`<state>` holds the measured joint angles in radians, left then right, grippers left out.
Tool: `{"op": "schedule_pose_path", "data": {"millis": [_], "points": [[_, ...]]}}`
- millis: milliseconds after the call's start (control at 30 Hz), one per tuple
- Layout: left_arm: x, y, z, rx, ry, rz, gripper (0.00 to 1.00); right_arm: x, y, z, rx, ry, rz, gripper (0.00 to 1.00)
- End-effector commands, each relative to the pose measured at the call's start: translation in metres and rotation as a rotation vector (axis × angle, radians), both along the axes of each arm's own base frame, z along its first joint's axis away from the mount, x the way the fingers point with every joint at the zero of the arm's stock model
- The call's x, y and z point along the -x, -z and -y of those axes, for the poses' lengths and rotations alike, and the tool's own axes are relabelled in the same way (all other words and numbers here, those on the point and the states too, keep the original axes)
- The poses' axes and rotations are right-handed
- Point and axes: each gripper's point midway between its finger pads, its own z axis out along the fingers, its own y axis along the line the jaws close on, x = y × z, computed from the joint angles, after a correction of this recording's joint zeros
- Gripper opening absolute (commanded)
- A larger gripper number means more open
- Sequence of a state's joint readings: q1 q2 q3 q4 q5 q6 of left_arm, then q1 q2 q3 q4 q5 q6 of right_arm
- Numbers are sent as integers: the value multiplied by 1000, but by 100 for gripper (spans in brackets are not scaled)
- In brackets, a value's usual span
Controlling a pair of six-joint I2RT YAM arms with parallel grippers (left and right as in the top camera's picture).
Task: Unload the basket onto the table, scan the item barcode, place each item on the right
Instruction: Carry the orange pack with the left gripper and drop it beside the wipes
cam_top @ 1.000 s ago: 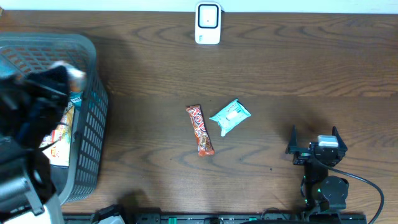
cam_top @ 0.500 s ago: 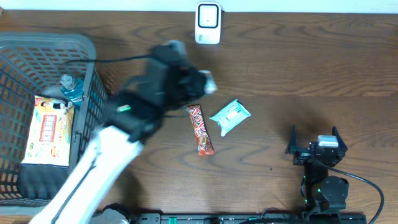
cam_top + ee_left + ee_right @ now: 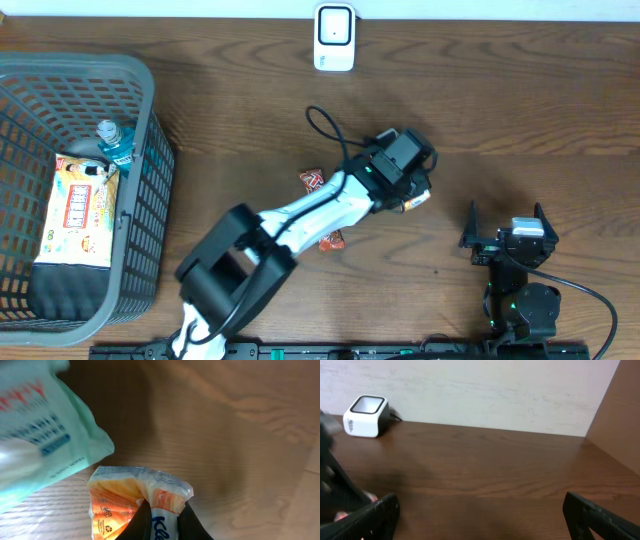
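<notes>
My left gripper lowers toward the bare wood (image 3: 394, 209) (image 3: 80, 491) beside the teal packet next and releases the orange pack there, since the tabletop lies close beneath it.
My left gripper (image 3: 164, 521) is shut on an orange and white tissue packet (image 3: 117, 494), holding it just above the wooden table. Seen from overhead, the left arm reaches across the table's middle, and the packet (image 3: 417, 200) pokes out past the left gripper (image 3: 405, 188). The white barcode scanner (image 3: 334, 37) stands at the far edge, well behind the packet; it also shows in the right wrist view as a scanner (image 3: 366, 409). My right gripper (image 3: 505, 240) rests open near the front right, nothing between its fingers (image 3: 380, 515).
A teal packet (image 3: 40, 435) lies right beside the held one, hidden under the arm from overhead. A red candy bar (image 3: 312, 180) lies partly under the arm. The grey basket (image 3: 150, 210) at left holds a snack bag (image 3: 78, 210) and a small bottle (image 3: 113, 140).
The left arm has swung from over the basket rightward across the table with the packet in its grip, and now covers the teal packet. The right arm has not moved.
</notes>
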<state>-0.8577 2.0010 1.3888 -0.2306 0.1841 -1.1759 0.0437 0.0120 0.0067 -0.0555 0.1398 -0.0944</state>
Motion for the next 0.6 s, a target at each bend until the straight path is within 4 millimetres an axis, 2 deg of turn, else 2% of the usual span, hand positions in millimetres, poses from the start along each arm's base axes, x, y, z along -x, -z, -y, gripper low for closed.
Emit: {"op": "schedule_pose_path", "data": {"millis": [0,100,233,400,467,500,567], "points": [[-7,22,-5,-46,-46,-4,8,0,0,1,-11,8,3,99],[-14,31,-13,-93,-38,27,7,0,0,1,-11,8,3,99],[-29,32,-28,-171,-11,110,7,0,0,1,-11,8,3,99],[-33,38,-46,-210,-28,80,8,0,0,1,-11,7,3,99],[-33,40,-50,-222,-32,70,17,0,0,1,-11,7,3,99],[-32,40,-50,-224,-32,68,32,0,0,1,-11,8,3,99],[-31,41,-49,-224,-28,67,54,0,0,1,-11,8,3,99]]}}
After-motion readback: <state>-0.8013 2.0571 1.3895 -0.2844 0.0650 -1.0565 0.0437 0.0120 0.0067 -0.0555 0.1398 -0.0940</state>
